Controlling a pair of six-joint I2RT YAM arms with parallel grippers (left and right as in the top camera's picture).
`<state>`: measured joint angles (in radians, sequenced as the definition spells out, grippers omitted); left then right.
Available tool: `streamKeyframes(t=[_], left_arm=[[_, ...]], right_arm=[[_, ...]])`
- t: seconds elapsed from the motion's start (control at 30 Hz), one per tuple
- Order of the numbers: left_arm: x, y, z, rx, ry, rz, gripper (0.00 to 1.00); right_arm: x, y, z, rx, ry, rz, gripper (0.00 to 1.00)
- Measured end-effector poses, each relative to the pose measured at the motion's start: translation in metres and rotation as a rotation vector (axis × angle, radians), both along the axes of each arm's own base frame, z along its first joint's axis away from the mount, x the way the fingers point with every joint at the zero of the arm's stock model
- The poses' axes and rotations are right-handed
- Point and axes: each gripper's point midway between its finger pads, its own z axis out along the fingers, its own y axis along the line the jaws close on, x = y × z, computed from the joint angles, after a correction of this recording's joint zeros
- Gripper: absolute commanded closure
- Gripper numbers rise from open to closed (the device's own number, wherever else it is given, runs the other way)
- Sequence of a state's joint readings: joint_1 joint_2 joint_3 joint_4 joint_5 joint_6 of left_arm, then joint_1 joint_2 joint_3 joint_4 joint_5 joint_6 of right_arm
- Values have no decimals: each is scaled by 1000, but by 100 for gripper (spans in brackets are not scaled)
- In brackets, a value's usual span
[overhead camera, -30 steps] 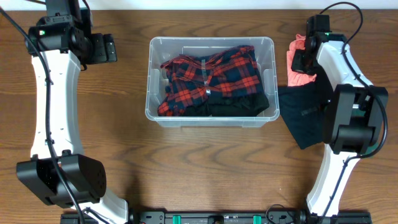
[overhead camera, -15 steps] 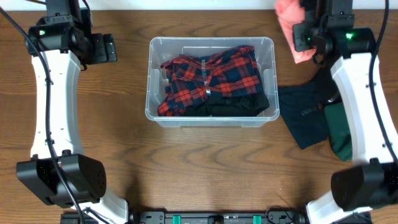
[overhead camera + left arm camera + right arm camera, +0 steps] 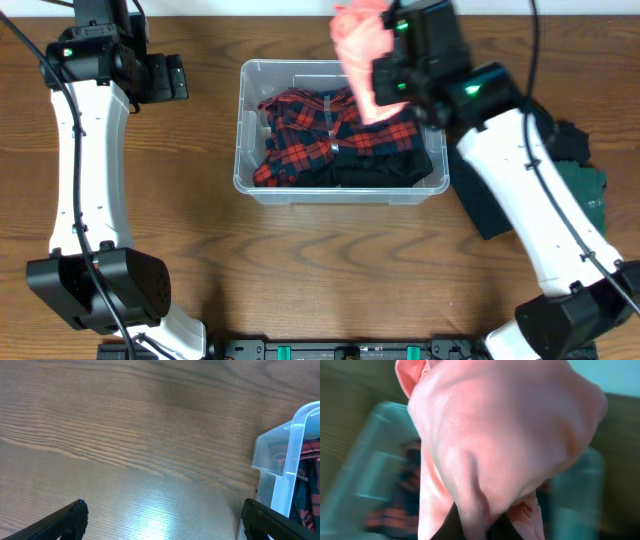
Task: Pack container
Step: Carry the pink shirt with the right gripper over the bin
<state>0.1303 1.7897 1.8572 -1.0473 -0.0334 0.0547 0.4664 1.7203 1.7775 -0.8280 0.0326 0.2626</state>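
Note:
The container's end beyond the plaid shirt is below my right gripper and to its left in the overhead view, so my right gripper should swing across and down there next.
The clear plastic container point(image 3: 250, 120) stands at the table's middle and holds a red plaid shirt point(image 3: 330, 125) over a black garment point(image 3: 385, 165). My right gripper point(image 3: 378, 72) is shut on a coral-pink garment point(image 3: 358, 42) and holds it above the container's back right part. In the right wrist view the pink garment point(image 3: 495, 435) fills the frame, the dark fingers point(image 3: 470, 529) pinch it at the bottom, and the container point(image 3: 372, 460) is blurred behind. My left gripper point(image 3: 176, 78) is open and empty left of the container; its wrist view shows the spread fingers point(image 3: 162, 520) and the container's corner point(image 3: 287, 460).
A dark navy garment point(image 3: 488, 205) and a dark green garment point(image 3: 585, 188) lie on the wooden table point(image 3: 330, 270) right of the container, partly under my right arm. The left arm's base stands at the front left point(image 3: 100, 290).
My right arm has lifted the pink garment from the table's right side and swung it left to above the container. The green garment is now partly uncovered. The left arm has not moved.

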Motion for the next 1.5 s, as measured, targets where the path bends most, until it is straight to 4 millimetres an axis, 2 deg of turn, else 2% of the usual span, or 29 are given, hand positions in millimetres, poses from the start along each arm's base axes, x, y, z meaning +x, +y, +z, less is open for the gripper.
streamKeyframes(t=[0.07,0.17,0.3,0.47,0.57,0.73,0.87,0.9,0.93,0.97,1.0,1.07,1.27,1.33,1.5], left_arm=[[0,0,0,0,0,0,2],[0,0,0,0,0,0,2],[0,0,0,0,0,0,2],[0,0,0,0,0,0,2],[0,0,0,0,0,0,2],[0,0,0,0,0,0,2],[0,0,0,0,0,0,2],[0,0,0,0,0,0,2],[0,0,0,0,0,0,2],[0,0,0,0,0,0,2],[0,0,0,0,0,0,2],[0,0,0,0,0,0,2],[0,0,0,0,0,0,2],[0,0,0,0,0,0,2],[0,0,0,0,0,0,2]], right_arm=[[-5,25,0,53,4,-2,98],[-12,58,-10,101,27,-14,98],[-12,98,-38,139,65,-41,99],[-10,135,-80,168,114,-71,99],[-6,151,-96,185,117,-77,98],[-7,168,-116,196,132,-75,98],[-11,172,-128,182,154,-75,97],[-11,174,-129,181,154,-73,81],[-12,175,-129,183,153,-72,58],[-13,176,-128,179,149,-63,43],[-14,178,-128,179,147,-58,36],[-15,180,-127,166,137,-33,31],[-15,180,-123,102,84,37,25],[-12,180,-115,83,47,63,28],[-1,178,-86,59,-67,124,44]])
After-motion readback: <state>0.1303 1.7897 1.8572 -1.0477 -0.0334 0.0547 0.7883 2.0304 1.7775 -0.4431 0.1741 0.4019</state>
